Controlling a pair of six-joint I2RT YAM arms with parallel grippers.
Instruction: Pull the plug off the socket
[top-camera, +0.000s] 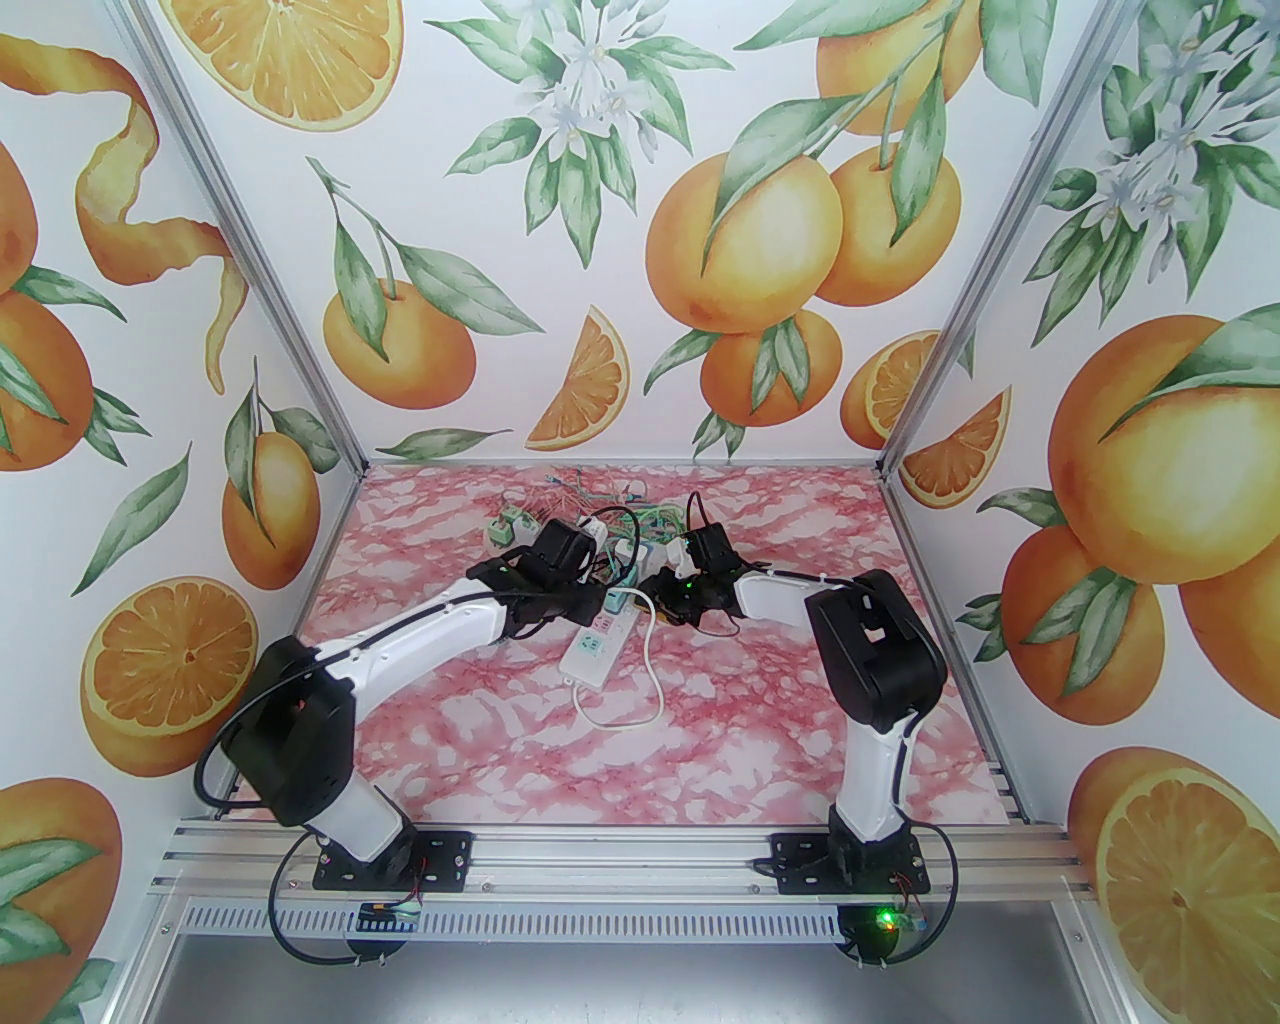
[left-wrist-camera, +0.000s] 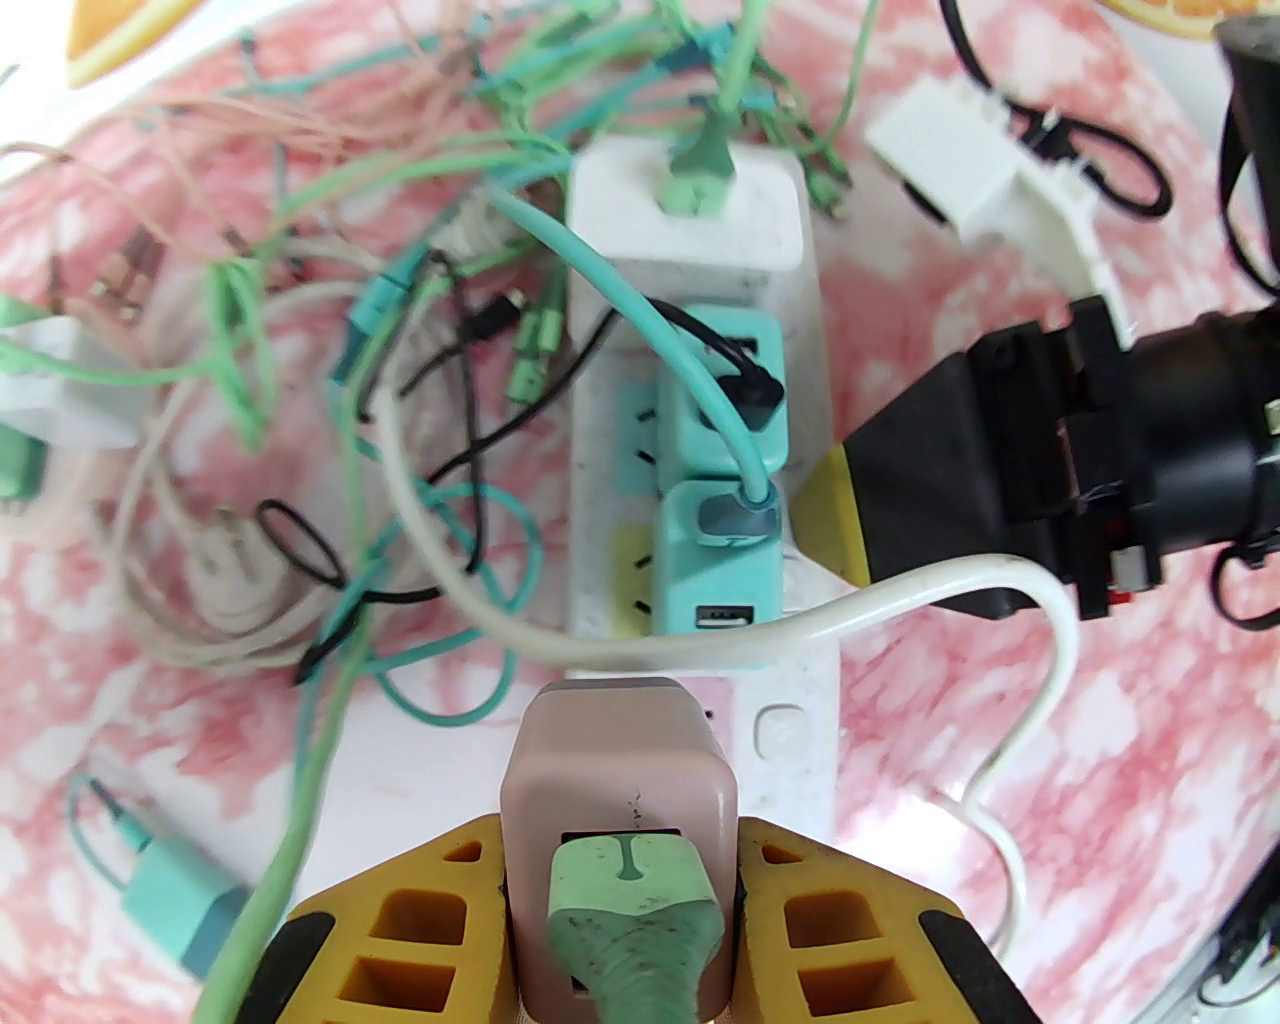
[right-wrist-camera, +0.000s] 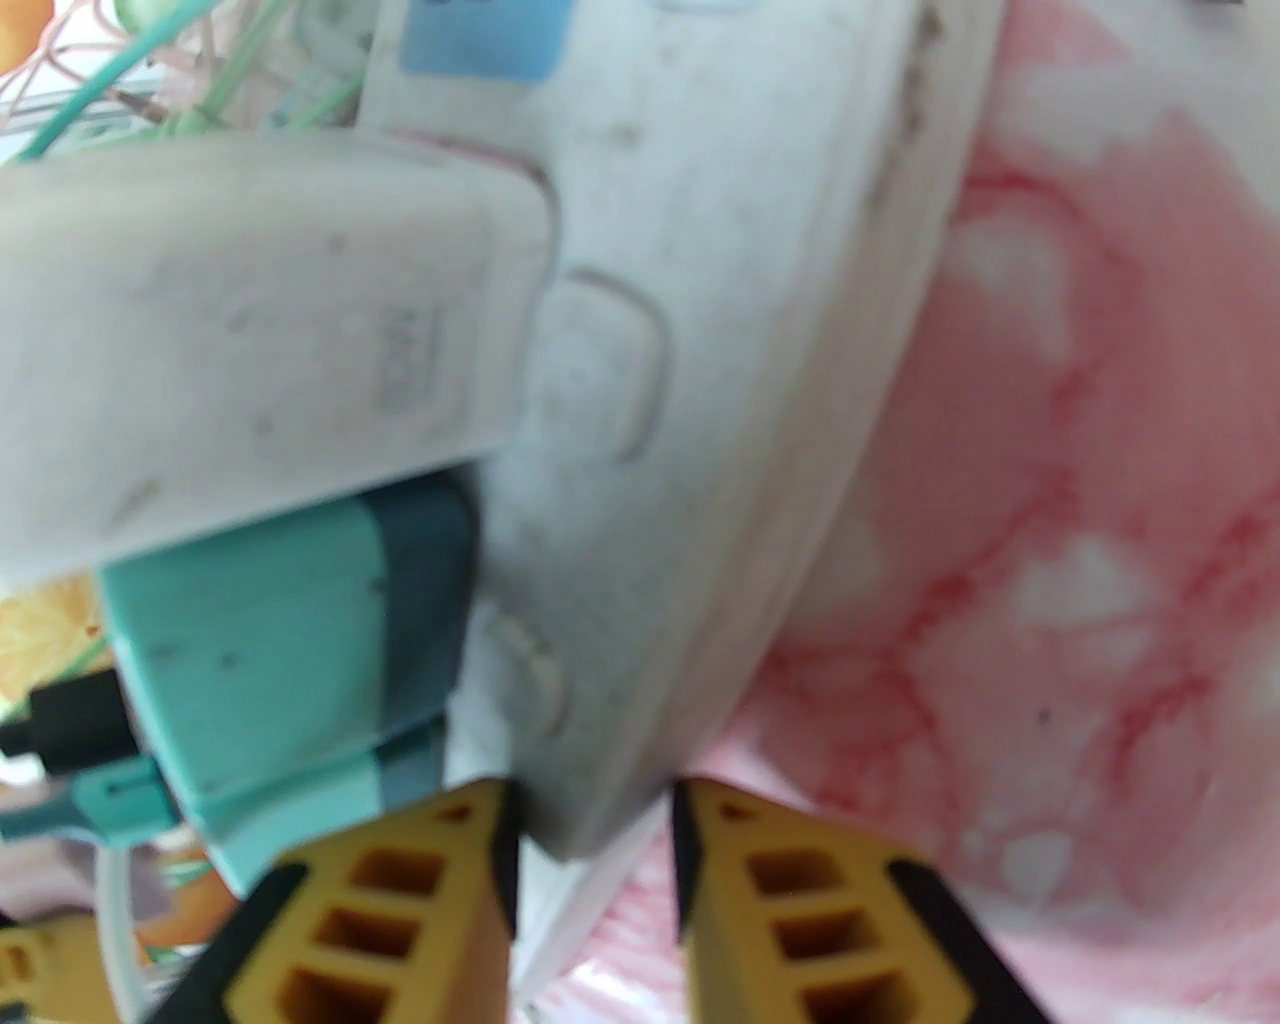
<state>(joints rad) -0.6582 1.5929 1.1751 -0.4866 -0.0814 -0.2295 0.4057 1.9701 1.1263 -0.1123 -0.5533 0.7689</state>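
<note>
The bare tabletop beside the socket strip is clear of cables, so my left gripper needs to carry the plug back off the strip, down there, and release it next.
In the left wrist view my left gripper (left-wrist-camera: 620, 900) is shut on the plug (left-wrist-camera: 618, 790), a pinkish-beige block with a green cable end stuck in its back. The plug stands at the near end of the white socket strip (left-wrist-camera: 800, 640), over its pink-labelled outlet; its pins are hidden. My right gripper (right-wrist-camera: 590, 800) is shut on the strip's side edge (right-wrist-camera: 700, 500), one yellow finger above and one below. From the left wrist it shows as a black gripper with yellow tips (left-wrist-camera: 850, 500) at the strip's right side. In the top view both grippers meet mid-table, left (top-camera: 600, 598) and right (top-camera: 655, 585).
Two teal adapters (left-wrist-camera: 715, 560) and a white one with a green plug (left-wrist-camera: 690, 200) sit further along the strip. A tangle of green, white and black cables (left-wrist-camera: 330, 380) lies left of it. A white cord (left-wrist-camera: 1040, 640) loops across the strip. Loose adapters (top-camera: 515, 525) lie behind.
</note>
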